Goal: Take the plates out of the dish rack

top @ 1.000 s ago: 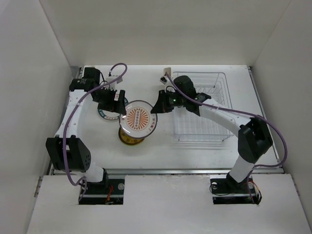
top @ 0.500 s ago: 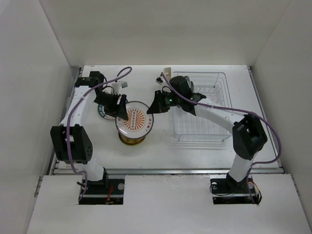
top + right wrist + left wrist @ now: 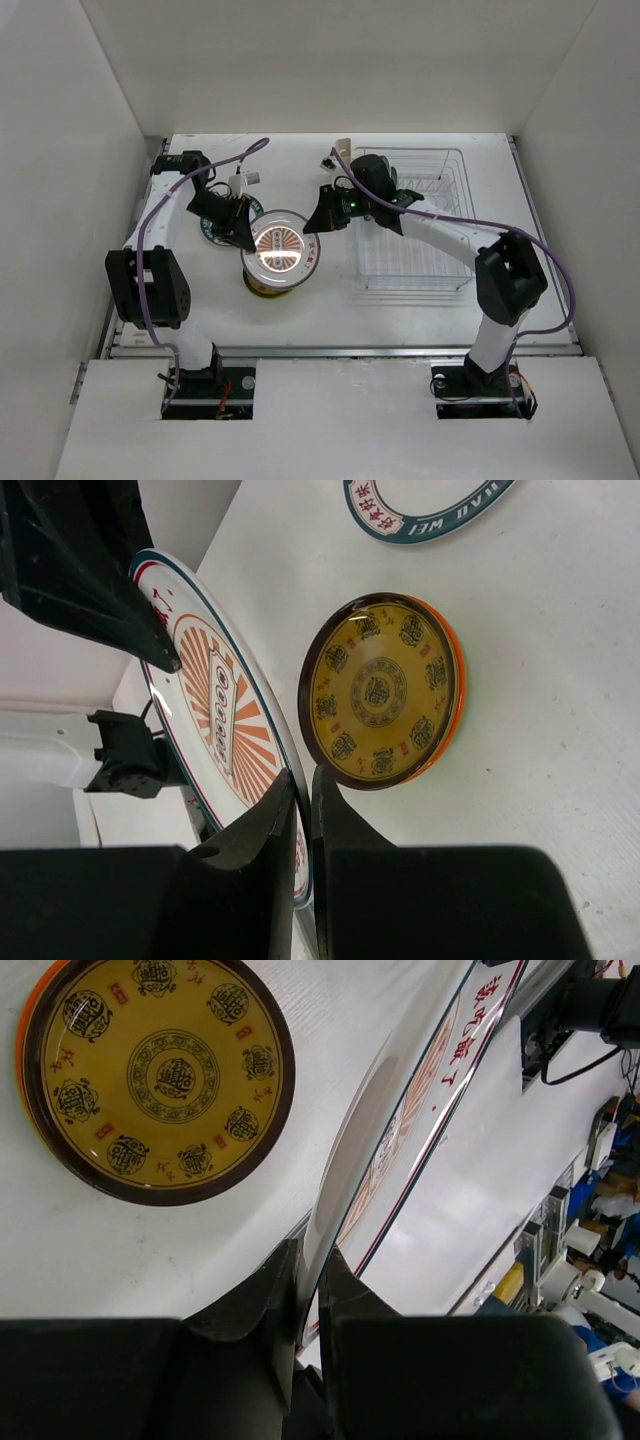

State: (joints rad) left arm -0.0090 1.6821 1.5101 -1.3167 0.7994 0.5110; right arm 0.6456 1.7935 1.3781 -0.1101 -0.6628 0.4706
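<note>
I should shift my left gripper to the left in the top view and down to release its plate onto the teal-rimmed plate [image 3: 214, 233], as both are white and teal-edged.
A white plate with an orange centre [image 3: 278, 246] hangs over the table between both arms. My left gripper [image 3: 243, 236] is shut on its left rim [image 3: 400, 1120], and my right gripper [image 3: 315, 224] is shut on its right rim [image 3: 215, 715]. Below it a brown-yellow patterned plate [image 3: 268, 284] [image 3: 158, 1075] [image 3: 380, 690] lies stacked on an orange plate [image 3: 452, 685]. A white plate with a teal rim [image 3: 211, 233] [image 3: 430, 510] lies on the table at the left, partly under my left arm. The dish rack [image 3: 440, 165] stands at the right, its far left slots holding plates.
A small cream cutlery cup [image 3: 343, 150] sits at the rack's far left corner. White walls close in the table at the back and on both sides. My right arm stretches across the rack's near half.
My left gripper has come in from the far left and shut on the plate's left rim. The plate has shifted slightly left and tilted. The right gripper keeps its grip.
</note>
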